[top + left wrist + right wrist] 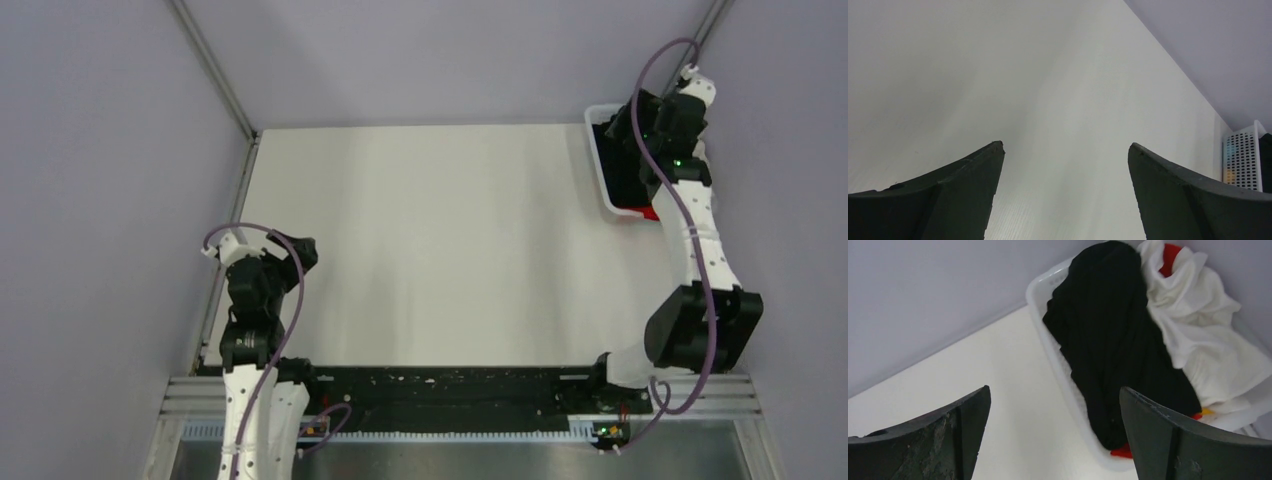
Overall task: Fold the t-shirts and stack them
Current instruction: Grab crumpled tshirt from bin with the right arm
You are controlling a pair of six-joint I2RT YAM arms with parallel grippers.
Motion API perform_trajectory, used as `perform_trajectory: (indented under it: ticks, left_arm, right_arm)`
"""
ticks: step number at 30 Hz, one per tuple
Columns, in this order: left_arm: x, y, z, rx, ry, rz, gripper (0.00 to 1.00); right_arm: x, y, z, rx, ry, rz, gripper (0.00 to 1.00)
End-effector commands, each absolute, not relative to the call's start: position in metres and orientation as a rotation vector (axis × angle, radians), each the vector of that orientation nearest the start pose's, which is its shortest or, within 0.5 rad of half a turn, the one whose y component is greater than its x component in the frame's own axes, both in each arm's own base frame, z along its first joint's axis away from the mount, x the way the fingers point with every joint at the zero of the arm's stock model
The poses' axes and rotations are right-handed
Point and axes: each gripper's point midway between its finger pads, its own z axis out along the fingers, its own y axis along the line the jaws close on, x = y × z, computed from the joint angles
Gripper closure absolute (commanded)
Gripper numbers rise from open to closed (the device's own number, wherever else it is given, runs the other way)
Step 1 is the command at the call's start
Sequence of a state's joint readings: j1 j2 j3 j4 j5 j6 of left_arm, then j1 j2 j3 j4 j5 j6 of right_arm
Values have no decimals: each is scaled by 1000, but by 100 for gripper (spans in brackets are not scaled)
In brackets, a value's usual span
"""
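I should move my right gripper down and close on the far half of the black t-shirt, which lies below it, uncovered atop the basket's pile.
A black t-shirt [1118, 345] lies crumpled in a white basket [1043, 295] at the table's far right. A white t-shirt [1203, 335] lies beside it, with bits of red cloth [1122, 451] showing. In the top view the basket [598, 165] is mostly hidden by my right arm. My right gripper [1054, 392] is open and empty, held above the basket's near rim; in the top view the right gripper [640, 130] hangs over the basket. My left gripper [1066, 146] is open and empty over bare table; in the top view the left gripper [295, 248] is near the table's left edge.
The white table [430, 250] stretches between the arms. Grey walls close in the back and sides. The basket's lattice side [1243, 160] shows at the far right of the left wrist view. A black rail [450, 390] runs along the near edge.
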State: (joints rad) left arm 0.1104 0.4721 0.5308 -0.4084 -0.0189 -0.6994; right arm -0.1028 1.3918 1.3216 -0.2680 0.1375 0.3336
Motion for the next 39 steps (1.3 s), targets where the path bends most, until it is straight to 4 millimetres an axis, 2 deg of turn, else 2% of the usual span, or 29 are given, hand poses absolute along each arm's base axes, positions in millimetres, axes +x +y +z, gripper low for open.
perform_trajectory:
  ticks: [1, 4, 5, 8, 11, 14, 16, 18, 20, 22, 24, 26, 30, 32, 34, 36, 39]
  left_arm:
    - [256, 3, 202, -718, 1724, -388, 1]
    - [255, 5, 197, -726, 1737, -373, 1]
    - [255, 5, 195, -729, 1743, -371, 1]
    - [256, 5, 192, -730, 1751, -367, 1]
    - [256, 8, 188, -743, 1762, -350, 1]
    - [256, 13, 183, -772, 1761, -323, 1]
    - [256, 15, 181, -780, 1759, -313, 1]
    - [256, 15, 181, -781, 1759, -309, 1]
    - [256, 15, 181, -780, 1763, -310, 1]
    - [256, 15, 180, -781, 1764, -308, 1]
    - [256, 14, 181, -779, 1765, -313, 1]
    - [256, 13, 182, -777, 1765, -324, 1]
    - [256, 6, 187, -749, 1764, -362, 1]
    - [255, 6, 187, -754, 1761, -368, 1]
    - [254, 5, 189, -751, 1755, -372, 1]
    - [253, 3, 192, -739, 1748, -387, 1]
    - [253, -5, 196, -704, 1739, -434, 1]
  right_arm:
    - [476, -108, 283, 540, 1914, -142, 1]
    - [503, -122, 265, 527, 1982, -207, 1]
    - [514, -126, 252, 532, 2009, -222, 2]
    - [538, -136, 237, 540, 2037, -250, 6]
    - [553, -144, 208, 552, 2091, -290, 10]
    - [561, -143, 172, 548, 2157, -285, 22]
    - [564, -144, 150, 554, 2192, -297, 37]
    - [567, -149, 138, 566, 2207, -324, 52]
    - [569, -148, 135, 561, 2215, -314, 74]
    - [571, -144, 143, 552, 2208, -289, 98]
    - [571, -140, 176, 552, 2148, -252, 100]
    - [569, -135, 221, 535, 2068, -209, 100]
    - [555, -108, 336, 447, 1860, -44, 100]
    - [540, -89, 395, 387, 1743, 46, 100]
    - [523, -63, 446, 298, 1634, 141, 100]
    - [504, -28, 490, 171, 1539, 214, 100]
    - [471, 45, 534, -71, 1441, 339, 100]
